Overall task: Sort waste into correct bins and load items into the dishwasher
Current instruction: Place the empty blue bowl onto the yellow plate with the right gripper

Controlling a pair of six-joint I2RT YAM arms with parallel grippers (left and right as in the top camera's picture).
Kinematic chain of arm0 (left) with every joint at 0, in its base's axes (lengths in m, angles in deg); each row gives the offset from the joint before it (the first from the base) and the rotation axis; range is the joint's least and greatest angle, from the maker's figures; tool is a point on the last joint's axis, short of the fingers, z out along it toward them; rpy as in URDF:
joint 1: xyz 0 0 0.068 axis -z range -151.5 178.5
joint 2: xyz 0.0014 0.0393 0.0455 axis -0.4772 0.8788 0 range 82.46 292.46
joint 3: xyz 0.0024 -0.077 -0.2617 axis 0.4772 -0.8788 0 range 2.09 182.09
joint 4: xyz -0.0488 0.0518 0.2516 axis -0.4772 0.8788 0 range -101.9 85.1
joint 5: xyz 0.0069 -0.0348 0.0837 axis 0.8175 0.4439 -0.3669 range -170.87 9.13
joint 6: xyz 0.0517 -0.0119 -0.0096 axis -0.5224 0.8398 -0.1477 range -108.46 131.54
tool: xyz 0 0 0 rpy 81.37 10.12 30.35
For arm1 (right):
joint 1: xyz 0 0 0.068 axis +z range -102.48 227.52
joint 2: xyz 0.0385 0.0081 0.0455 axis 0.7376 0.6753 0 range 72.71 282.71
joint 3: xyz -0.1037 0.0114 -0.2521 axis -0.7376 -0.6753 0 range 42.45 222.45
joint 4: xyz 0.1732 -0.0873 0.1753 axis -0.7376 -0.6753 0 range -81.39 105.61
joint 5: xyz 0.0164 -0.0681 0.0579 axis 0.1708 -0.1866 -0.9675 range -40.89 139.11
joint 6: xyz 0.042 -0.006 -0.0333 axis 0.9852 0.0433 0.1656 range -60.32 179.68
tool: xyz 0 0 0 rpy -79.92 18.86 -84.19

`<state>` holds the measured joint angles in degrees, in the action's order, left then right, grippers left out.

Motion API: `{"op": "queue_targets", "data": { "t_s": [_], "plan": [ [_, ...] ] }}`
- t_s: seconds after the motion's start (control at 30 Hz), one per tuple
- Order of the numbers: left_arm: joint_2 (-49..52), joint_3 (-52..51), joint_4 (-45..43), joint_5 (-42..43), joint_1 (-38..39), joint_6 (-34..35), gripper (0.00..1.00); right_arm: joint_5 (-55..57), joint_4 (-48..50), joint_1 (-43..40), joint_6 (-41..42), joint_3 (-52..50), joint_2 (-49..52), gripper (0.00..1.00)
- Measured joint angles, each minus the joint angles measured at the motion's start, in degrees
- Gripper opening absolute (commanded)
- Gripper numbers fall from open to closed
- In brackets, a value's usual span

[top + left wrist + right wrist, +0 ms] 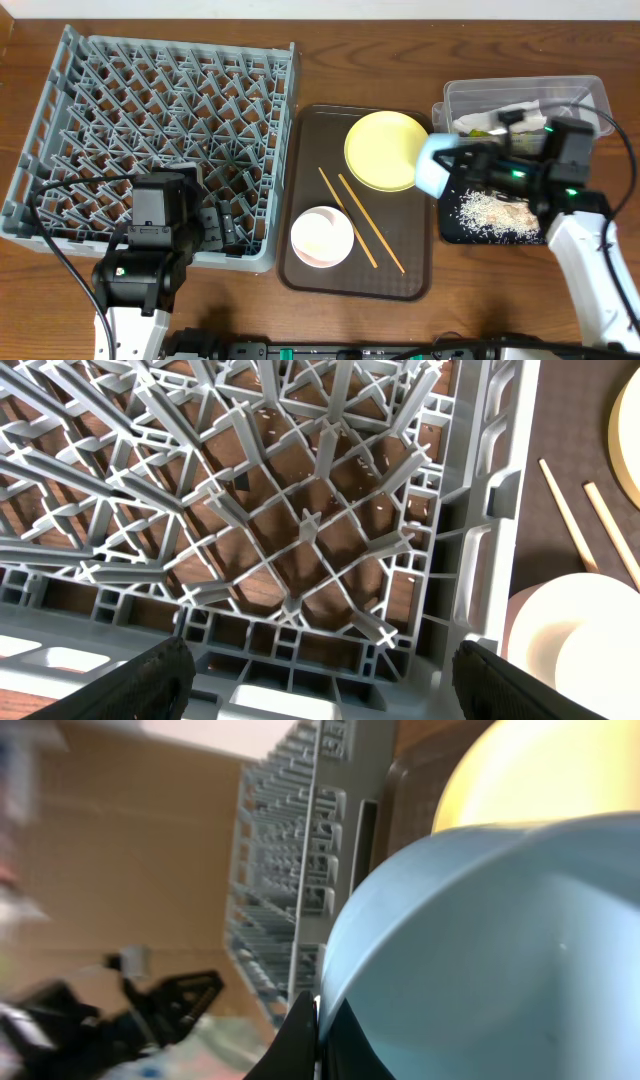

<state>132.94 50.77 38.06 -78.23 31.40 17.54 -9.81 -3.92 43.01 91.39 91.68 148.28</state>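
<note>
The scraps are in the black tray, so next I should move my right gripper over the empty yellow plate, turn the light blue bowl upright and lower it there.
My right gripper is shut on the rim of the light blue bowl, which is tipped on its side over the left end of the black tray. Rice-like scraps lie in that tray. In the right wrist view the fingers pinch the bowl's wall. The clear tub holds the white napkin and the green wrapper. My left gripper is open and empty over the front right rim of the grey dish rack, as the left wrist view shows.
A brown serving tray between rack and bins holds the yellow plate, two chopsticks and the white bowl. A smaller white round shape lies inside the bowl. The rack's cells hold nothing.
</note>
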Motion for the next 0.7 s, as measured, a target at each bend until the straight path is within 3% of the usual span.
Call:
{"op": "queue_targets", "data": {
  "t_s": [0.37,0.7],
  "plan": [
    [0.0,0.0,-0.1,0.0,0.0,0.0,0.86,34.4,-17.7,22.1,-13.9,19.4,4.5,0.01],
    [0.0,0.0,-0.4,0.0,0.0,0.0,0.86,48.7,-13.6,30.1,-25.0,22.1,22.5,0.01]
  ]
}}
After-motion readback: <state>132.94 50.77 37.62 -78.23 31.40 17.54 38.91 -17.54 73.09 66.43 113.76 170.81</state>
